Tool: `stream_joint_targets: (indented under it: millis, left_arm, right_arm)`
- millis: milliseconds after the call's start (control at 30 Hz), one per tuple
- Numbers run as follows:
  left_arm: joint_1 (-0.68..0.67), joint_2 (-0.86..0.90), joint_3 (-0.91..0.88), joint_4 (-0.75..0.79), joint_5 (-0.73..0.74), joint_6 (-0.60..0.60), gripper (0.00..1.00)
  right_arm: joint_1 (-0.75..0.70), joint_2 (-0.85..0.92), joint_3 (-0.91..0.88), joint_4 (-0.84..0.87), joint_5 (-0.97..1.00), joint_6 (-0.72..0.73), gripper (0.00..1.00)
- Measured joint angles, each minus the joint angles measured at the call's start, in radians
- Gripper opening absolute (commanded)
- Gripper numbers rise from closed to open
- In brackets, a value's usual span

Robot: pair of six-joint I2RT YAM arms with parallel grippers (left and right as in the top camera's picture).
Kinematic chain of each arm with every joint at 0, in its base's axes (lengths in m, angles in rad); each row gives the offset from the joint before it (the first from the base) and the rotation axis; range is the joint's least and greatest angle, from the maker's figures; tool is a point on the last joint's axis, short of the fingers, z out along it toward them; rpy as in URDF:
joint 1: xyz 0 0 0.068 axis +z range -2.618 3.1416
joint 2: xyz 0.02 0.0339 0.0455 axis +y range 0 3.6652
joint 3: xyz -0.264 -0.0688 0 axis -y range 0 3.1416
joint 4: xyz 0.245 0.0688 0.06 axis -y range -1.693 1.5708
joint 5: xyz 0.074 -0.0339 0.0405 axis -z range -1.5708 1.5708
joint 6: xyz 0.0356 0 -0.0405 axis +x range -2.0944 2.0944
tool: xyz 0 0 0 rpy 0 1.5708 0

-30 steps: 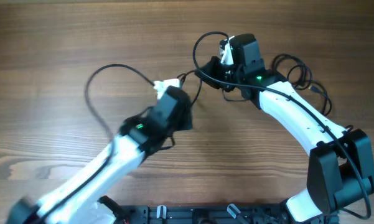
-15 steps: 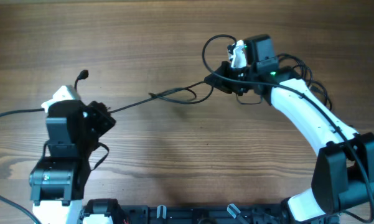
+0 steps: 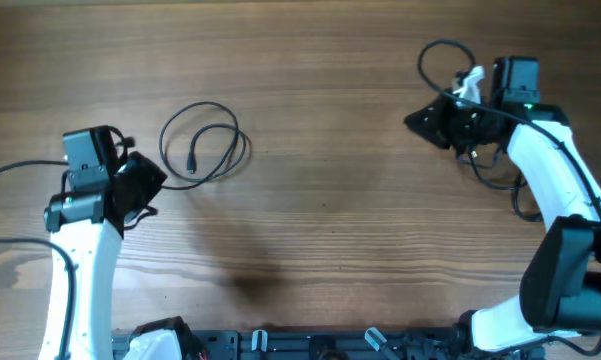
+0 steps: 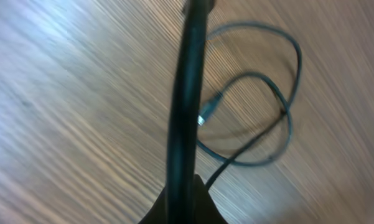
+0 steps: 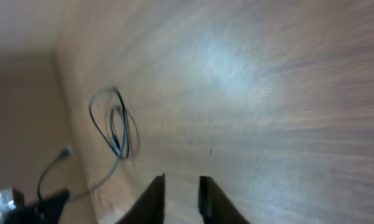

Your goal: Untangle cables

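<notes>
My left gripper will next turn and move gently toward the coil (image 3: 187, 181) (image 4: 229, 160), to its right in the overhead view, and let go of the cable, because the plug is inside.
One thin black cable (image 3: 208, 140) lies in a loose coil on the wooden table left of centre, its plug end (image 4: 205, 116) inside the loop. Its other end runs to my left gripper (image 3: 145, 185), which is shut on it (image 4: 185, 186); a blurred black stretch crosses the left wrist view from the jaws up. My right gripper (image 3: 427, 122) is at the far right, open and empty (image 5: 182, 179), well above the table. More black cables (image 3: 442, 62) loop beside and under the right arm (image 3: 500, 172). The coil also shows far off in the right wrist view (image 5: 115, 124).
A thicker black wire (image 3: 20, 175) trails off the left arm to the table's left edge. The arm bases and a black rail (image 3: 310, 345) sit along the front edge. Bare wood (image 3: 330, 200) lies between the arms.
The cable stretched between the arms has come free of the right gripper and now lies coiled by the left gripper. The right arm has swung right, leaving the other cables where they lay.
</notes>
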Motion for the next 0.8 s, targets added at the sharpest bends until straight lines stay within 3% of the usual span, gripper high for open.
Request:
stream_joint_targets:
  millis: [100,233,333,433,533,567,633,667,800]
  left_arm:
    - [0.0,0.038,0.0,0.002,0.063,0.013,0.04]
    - [-0.001,0.04,0.0,-0.003,0.181,0.074,0.04]
    - [-0.006,0.04,0.0,0.012,0.359,0.15,0.04]
    - [-0.008,0.041,0.0,0.077,0.645,0.201,0.04]
    - [-0.03,0.042,0.0,0.09,0.767,0.212,0.04]
    - [-0.044,0.042,0.0,0.077,0.774,0.212,0.12]
    - [-0.081,0.042,0.0,0.037,0.738,0.202,0.83]
    - [-0.095,0.042,0.0,0.029,0.716,0.205,1.0]
    - [-0.164,0.042,0.0,0.014,0.563,0.195,1.0]
  right_arm:
    - [0.099,0.0,0.0,0.0,-0.001,-0.04,0.54]
    - [0.26,0.0,0.0,0.064,0.043,-0.052,0.59]
    - [0.362,0.0,0.0,0.091,0.104,-0.024,0.64]
    - [0.386,0.0,0.0,0.101,0.142,-0.005,0.65]
    - [0.379,0.0,0.0,0.103,0.159,-0.004,0.66]
    - [0.379,0.0,0.0,0.103,0.163,-0.004,0.66]
    - [0.38,0.0,0.0,0.101,0.163,-0.004,0.66]
    - [0.379,0.0,0.0,0.101,0.163,-0.004,0.66]
    - [0.38,0.0,0.0,0.096,0.166,-0.004,0.68]
